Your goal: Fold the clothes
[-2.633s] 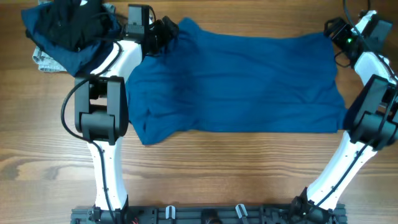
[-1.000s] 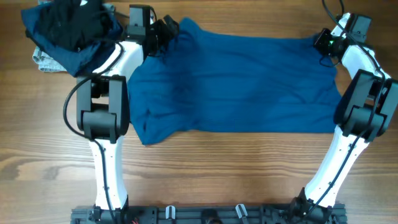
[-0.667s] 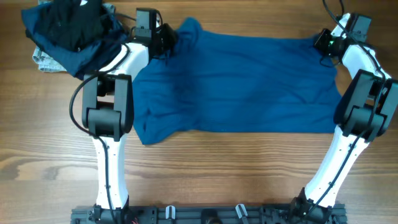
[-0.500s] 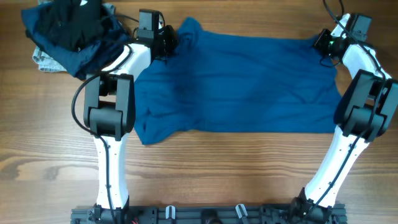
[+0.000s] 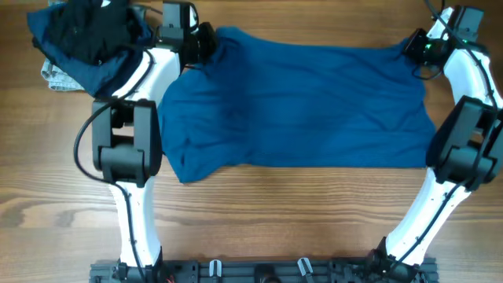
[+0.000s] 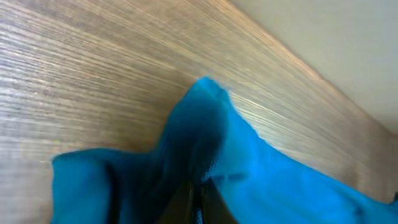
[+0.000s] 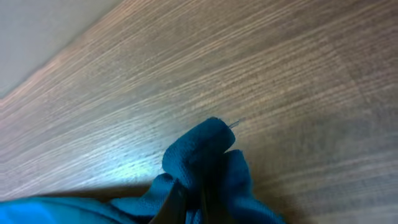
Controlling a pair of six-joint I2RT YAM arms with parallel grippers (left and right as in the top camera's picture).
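The left gripper lifts next, comes back over the spread cloth (image 5: 185, 93) beside its arm and releases the fold, since the shirt's far edge still lies outstretched.
The royal-blue shirt (image 5: 299, 102) lies spread wide across the wooden table (image 5: 275, 212). My left gripper (image 5: 207, 41) is at its far left corner, shut on a bunched fold of the cloth. In the left wrist view that blue fold (image 6: 205, 124) rises in a peak from between the closed fingertips (image 6: 186, 202). My right gripper (image 5: 414, 47) is shut on the shirt's far right corner. The right wrist view shows a small tuft of blue cloth (image 7: 202, 146) pinched in my right gripper (image 7: 194, 200) just above the wood.
A heap of other clothes, dark navy, black and pale patterned (image 5: 86, 39), sits at the far left corner of the table, close behind the left arm. Bare wood runs along the front of the table, with the arm bases (image 5: 267, 271) at its near edge.
The left gripper has shut on the shirt's far left corner and lifted it slightly. The right gripper has shifted a little inward to the left with its corner.
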